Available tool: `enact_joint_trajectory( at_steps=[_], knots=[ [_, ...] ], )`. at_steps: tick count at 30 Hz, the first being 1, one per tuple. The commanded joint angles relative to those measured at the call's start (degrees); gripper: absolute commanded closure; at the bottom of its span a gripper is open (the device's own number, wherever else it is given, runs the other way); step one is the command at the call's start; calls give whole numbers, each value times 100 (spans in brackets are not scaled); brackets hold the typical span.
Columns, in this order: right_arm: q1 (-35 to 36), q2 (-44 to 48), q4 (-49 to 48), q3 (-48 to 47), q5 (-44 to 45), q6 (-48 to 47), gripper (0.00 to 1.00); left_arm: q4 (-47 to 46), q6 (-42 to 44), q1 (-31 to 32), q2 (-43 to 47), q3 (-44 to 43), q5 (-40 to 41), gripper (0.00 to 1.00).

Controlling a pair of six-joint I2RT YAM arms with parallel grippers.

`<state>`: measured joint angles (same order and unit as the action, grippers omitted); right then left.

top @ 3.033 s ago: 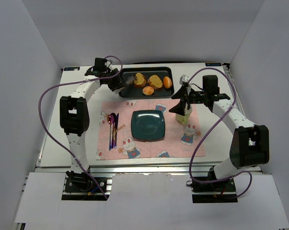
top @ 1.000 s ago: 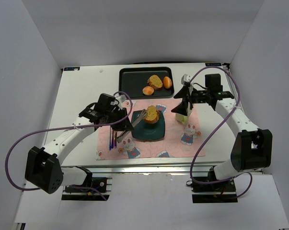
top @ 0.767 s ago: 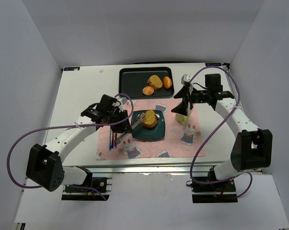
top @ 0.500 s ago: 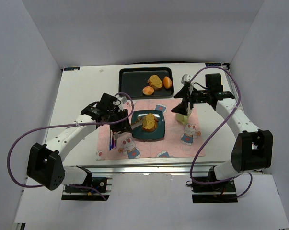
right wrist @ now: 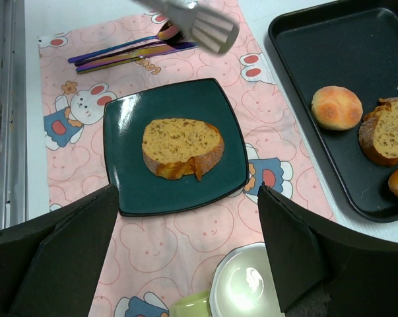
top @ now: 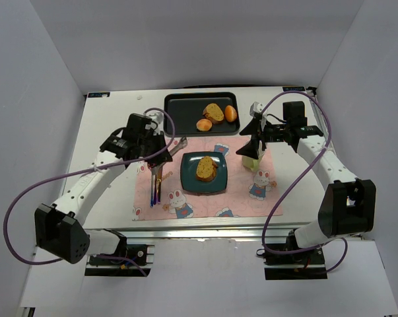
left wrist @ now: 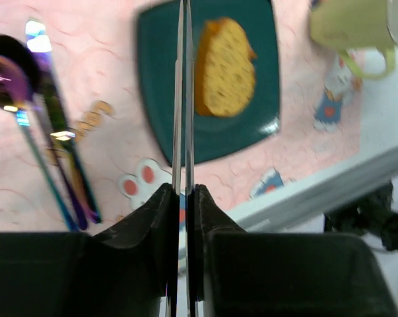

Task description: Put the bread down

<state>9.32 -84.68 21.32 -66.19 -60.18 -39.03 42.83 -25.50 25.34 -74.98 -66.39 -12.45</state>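
The bread is on the plate, so I will move my left gripper to the left in the top view, down onto the bare tabletop, and let go of the tongs [left wrist: 183,99].
The bread [top: 206,168] lies flat on the teal plate [top: 187,182], free of any grip; it also shows in the left wrist view [left wrist: 226,67] and the right wrist view [right wrist: 182,147]. My left gripper [top: 163,141] is shut on metal tongs [left wrist: 183,99], whose empty tips [top: 181,141] hover left of and behind the plate. My right gripper [top: 254,143] is open and empty, held above a green cup [top: 250,161].
A black tray [top: 179,109] at the back holds a second slice [top: 214,111] and two orange buns [top: 203,124]. Purple cutlery [top: 156,179] lies on the pink bunny placemat [top: 251,198] left of the plate.
My left gripper carried the bread in the tongs from the tray to the plate, let it down, then drew back up and left with the tongs empty. The right arm stayed still.
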Motion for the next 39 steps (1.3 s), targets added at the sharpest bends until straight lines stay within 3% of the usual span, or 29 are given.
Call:
enact_joint_trajectory(
  at_steps=[1,3,4,6,8,9,12,16,23,24,27,29,30,32,33,39],
  knots=[
    [-36,163,-40,-16,-116,-35,11,-108,281,-572,229,-199,566,87],
    [-27,154,-75,1,-125,-52,11,-195,579,-880,238,-199,892,92],
    [25,145,-67,10,-117,-183,11,-266,798,-1160,282,-129,1119,100],
    [174,163,38,27,163,-464,10,-650,1624,-1373,335,64,2374,100],
    [491,172,135,63,401,-937,11,-1238,2631,-1751,387,660,2703,100],
    [596,163,240,63,559,-1079,11,-2042,2994,-1874,414,950,2599,100],
    [895,136,320,-7,744,-1423,11,-3171,3998,-2322,222,1874,1968,100],
    [975,49,302,-174,762,-1485,11,-3684,4088,-3271,-508,2130,880,100],
    [1124,188,-319,106,1376,-889,11,-3984,4000,-3562,-1580,2113,516,98],
    [1133,215,-348,141,1430,-827,11,-3941,3974,-3580,-1677,2078,507,85],
    [1195,259,-576,212,1755,-397,11,-3879,3859,-3633,-1818,2086,594,68],
    [1204,277,-908,256,2148,235,11,-3870,3798,-3677,-1757,2156,786,50],
    [1204,268,-989,247,2299,455,11,-3800,3780,-3694,-1731,2157,866,48],
    [1212,268,-1095,221,2589,955,10,-3730,3719,-3764,-1617,2113,981,23],
    [1247,294,-1243,230,2939,1089,11,-3660,3684,-3817,-1564,2087,1051,4],
    [1511,426,-1526,90,4102,1608,10,-3378,2843,-3888,-914,1612,929,2]
  ],
)
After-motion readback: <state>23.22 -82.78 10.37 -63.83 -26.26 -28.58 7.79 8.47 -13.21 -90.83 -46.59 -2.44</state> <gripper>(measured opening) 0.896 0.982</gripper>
